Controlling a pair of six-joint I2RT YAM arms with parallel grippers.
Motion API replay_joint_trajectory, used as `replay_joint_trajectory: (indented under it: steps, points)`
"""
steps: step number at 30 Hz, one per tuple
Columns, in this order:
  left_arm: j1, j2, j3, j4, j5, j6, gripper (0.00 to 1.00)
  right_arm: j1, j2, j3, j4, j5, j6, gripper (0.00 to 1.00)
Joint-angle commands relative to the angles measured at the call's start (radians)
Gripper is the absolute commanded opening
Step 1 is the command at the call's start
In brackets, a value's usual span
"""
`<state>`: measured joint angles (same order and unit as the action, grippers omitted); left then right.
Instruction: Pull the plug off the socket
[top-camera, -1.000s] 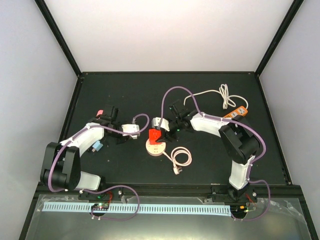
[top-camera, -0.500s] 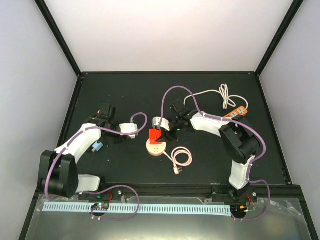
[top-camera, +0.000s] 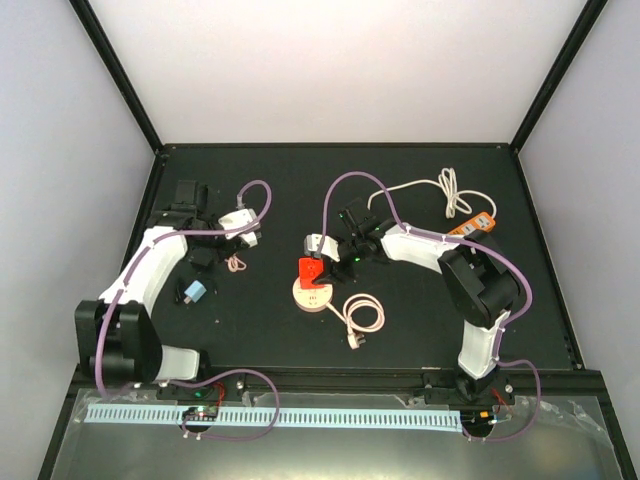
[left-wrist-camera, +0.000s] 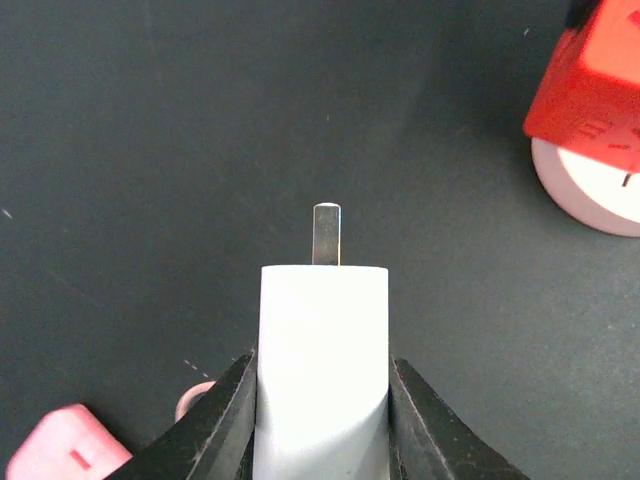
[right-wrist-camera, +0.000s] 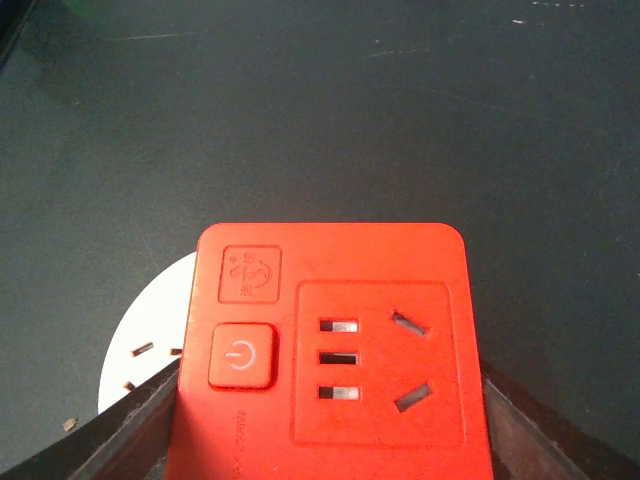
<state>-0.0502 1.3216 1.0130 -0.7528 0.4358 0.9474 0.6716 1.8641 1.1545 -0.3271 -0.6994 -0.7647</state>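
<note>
The left gripper will next go down to the bare tabletop by the pink cable loop below it and let go of the white plug (left-wrist-camera: 322, 310), which is already clear of the socket.
My left gripper (left-wrist-camera: 322, 370) is shut on a white plug (left-wrist-camera: 322, 310) whose metal prong (left-wrist-camera: 326, 234) points forward, free in the air. In the top view the left gripper (top-camera: 247, 238) sits well left of the red socket cube (top-camera: 310, 270). My right gripper (right-wrist-camera: 330, 410) is shut on the red socket cube (right-wrist-camera: 330, 330), a finger (right-wrist-camera: 130, 430) on each side. Its slots are empty and it rests on a pale round disc (top-camera: 313, 296). The red cube also shows at the top right of the left wrist view (left-wrist-camera: 590, 80).
A small blue item (top-camera: 193, 291) lies by the left arm, with a pink cable loop (top-camera: 235, 263) near it. A pink block (left-wrist-camera: 65, 445) lies below the left gripper. A coiled pale cable (top-camera: 360, 318) lies right of the disc. An orange power strip (top-camera: 470, 225) with white cord (top-camera: 440, 188) sits back right.
My left gripper has moved left and back, away from the red socket cube, carrying the white plug along. The right gripper has held the cube still.
</note>
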Motion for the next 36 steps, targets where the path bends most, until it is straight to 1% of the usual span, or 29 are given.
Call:
replay_joint_trajectory:
  steps: [1, 7, 11, 15, 21, 28, 32, 34, 36]
  points:
    - [0.026, 0.085, 0.02, 0.01, -0.045, -0.094, 0.08, -0.004, 0.03, -0.009, -0.101, 0.047, -0.012, 0.1]
    - [0.03, 0.189, 0.022, 0.099, -0.134, -0.157, 0.09, -0.004, 0.03, -0.008, -0.105, 0.041, -0.014, 0.1]
    - [0.032, 0.282, 0.054, 0.087, -0.163, -0.172, 0.1, -0.004, 0.036, -0.007, -0.107, 0.04, -0.013, 0.1]
    - [0.041, 0.356, 0.074, 0.082, -0.153, -0.177, 0.1, -0.005, 0.038, -0.006, -0.108, 0.037, -0.013, 0.11]
    - [0.058, 0.406, 0.079, 0.095, -0.141, -0.188, 0.11, -0.005, 0.036, -0.007, -0.11, 0.034, -0.015, 0.11]
    - [0.088, 0.442, 0.104, 0.098, -0.148, -0.211, 0.26, -0.004, 0.038, -0.007, -0.111, 0.034, -0.015, 0.11]
    - [0.094, 0.411, 0.118, 0.081, -0.12, -0.212, 0.42, -0.006, 0.038, -0.006, -0.113, 0.032, -0.015, 0.13]
    - [0.094, 0.385, 0.117, 0.063, -0.077, -0.203, 0.52, -0.005, 0.038, -0.007, -0.113, 0.032, -0.016, 0.15]
    - [0.093, 0.366, 0.118, 0.054, -0.054, -0.199, 0.58, -0.004, 0.036, -0.009, -0.112, 0.028, -0.016, 0.17]
